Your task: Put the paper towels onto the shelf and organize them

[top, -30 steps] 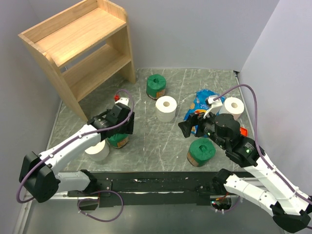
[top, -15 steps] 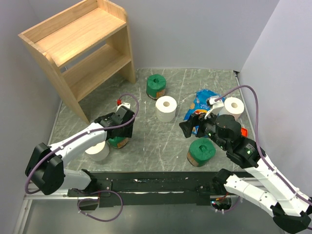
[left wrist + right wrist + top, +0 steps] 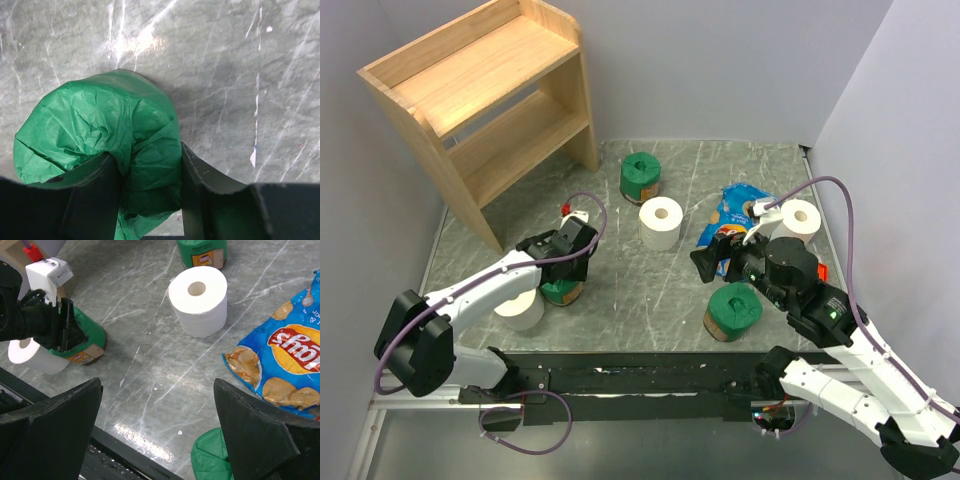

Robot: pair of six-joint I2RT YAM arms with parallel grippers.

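Note:
The near end of the shelf's top board lies above and outward of my left gripper, so my left gripper needs to move up and outward next and let go of the green roll there.
My left gripper is shut on the crinkly top of a green-wrapped paper towel roll, which stands on the table at the left. A bare white roll stands right beside it. Another green roll and a white roll are near the table's middle. My right gripper hangs open above the table with nothing between its fingers, next to a green roll. A white roll stands at the far right. The wooden shelf holds nothing, back left.
A blue snack bag lies between the middle white roll and the right one. A red packet peeks out behind my right arm. Walls close in the table at the left, back and right.
The left gripper's jaws have closed onto the green roll's wrap, and that arm has settled slightly lower over it. The right arm has barely moved.

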